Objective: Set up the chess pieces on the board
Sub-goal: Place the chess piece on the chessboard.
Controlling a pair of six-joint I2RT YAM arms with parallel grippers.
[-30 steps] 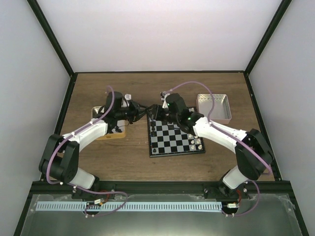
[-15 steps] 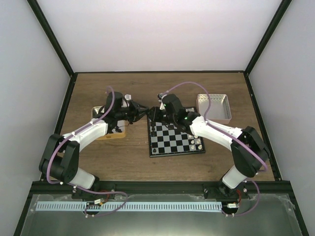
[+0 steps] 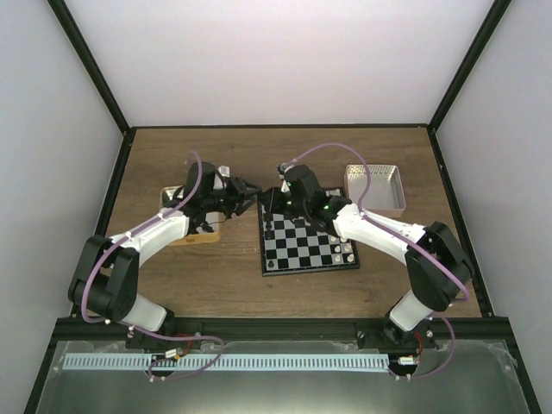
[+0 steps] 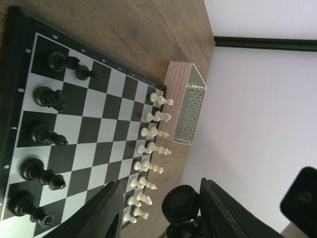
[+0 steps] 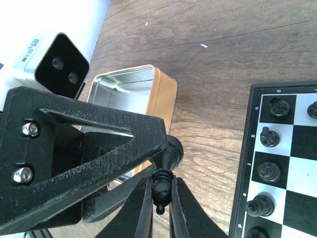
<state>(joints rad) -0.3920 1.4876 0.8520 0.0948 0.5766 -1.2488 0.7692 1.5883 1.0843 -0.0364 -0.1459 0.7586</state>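
An empty square in the black row (image 3: 270, 245) is below and back, so my right gripper should next pull back, tip the sideways piece upright, then lower it and release it.
The board (image 3: 310, 269) lies mid-table, with black chess pieces (image 3: 272, 231) along its left edge and white ones (image 3: 343, 252) along its right. Both grippers meet just off its far left corner. My right gripper (image 5: 162, 191) is shut on the head of a black chess piece (image 5: 171, 151), held sideways in the air. My left gripper (image 4: 161, 191) stands open around that piece's round base (image 4: 181, 206), which sits close to one finger (image 4: 223, 208). In the top view the left gripper (image 3: 248, 190) faces the right gripper (image 3: 270, 195).
A gold tin (image 3: 194, 228) sits left of the board under the left arm and shows open in the right wrist view (image 5: 129, 94). A silver tin (image 3: 375, 190) stands at the back right. Enclosure walls ring the table.
My right gripper has closed on the black piece's head. The left gripper's jaws have spread apart from the piece's base and it has sunk slightly.
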